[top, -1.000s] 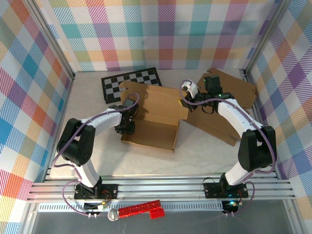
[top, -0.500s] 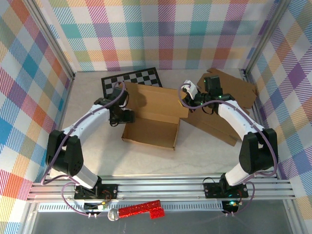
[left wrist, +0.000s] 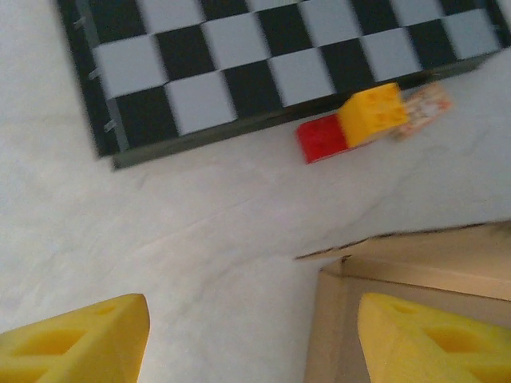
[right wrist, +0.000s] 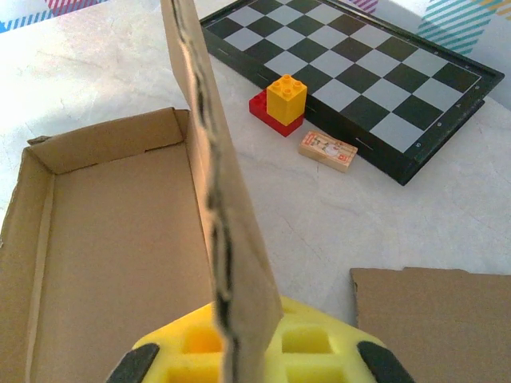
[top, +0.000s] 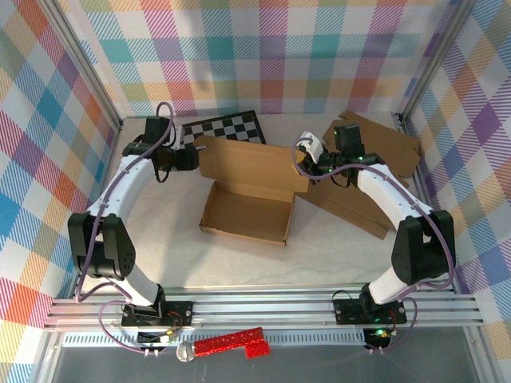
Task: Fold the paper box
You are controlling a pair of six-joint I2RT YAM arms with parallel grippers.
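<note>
My left gripper moves in toward the lid's end next and turns its fingers onto the side flap's thin edge (top: pixel 200 161) (left wrist: pixel 313 254). That is because the flap juts past the box's corner.
The brown paper box (top: pixel 246 209) lies open at mid-table, its lid flap (top: pixel 254 163) standing up along the far side. My right gripper (top: pixel 306 165) is shut on the lid's right edge. In the right wrist view that flap edge (right wrist: pixel 217 199) rises from between the yellow fingers (right wrist: pixel 319 351), with the box tray (right wrist: pixel 112 255) to its left. My left gripper (top: pixel 189 159) hangs open just left of the lid's far-left corner and holds nothing. Its wrist view has the box corner (left wrist: pixel 399 267) by the right finger (left wrist: pixel 435 339) and bare table between the fingers.
A black-and-white chessboard (top: pixel 215 132) lies at the back, behind the left gripper. A red and yellow brick stack (left wrist: pixel 351 124) and a small tan block (left wrist: pixel 427 104) sit by its near edge. Flat cardboard sheets (top: pixel 375 171) lie at the back right under the right arm.
My left gripper has left the box's left wall, opened wider and swung back and left toward the chessboard. The right gripper and the lid have stayed put.
</note>
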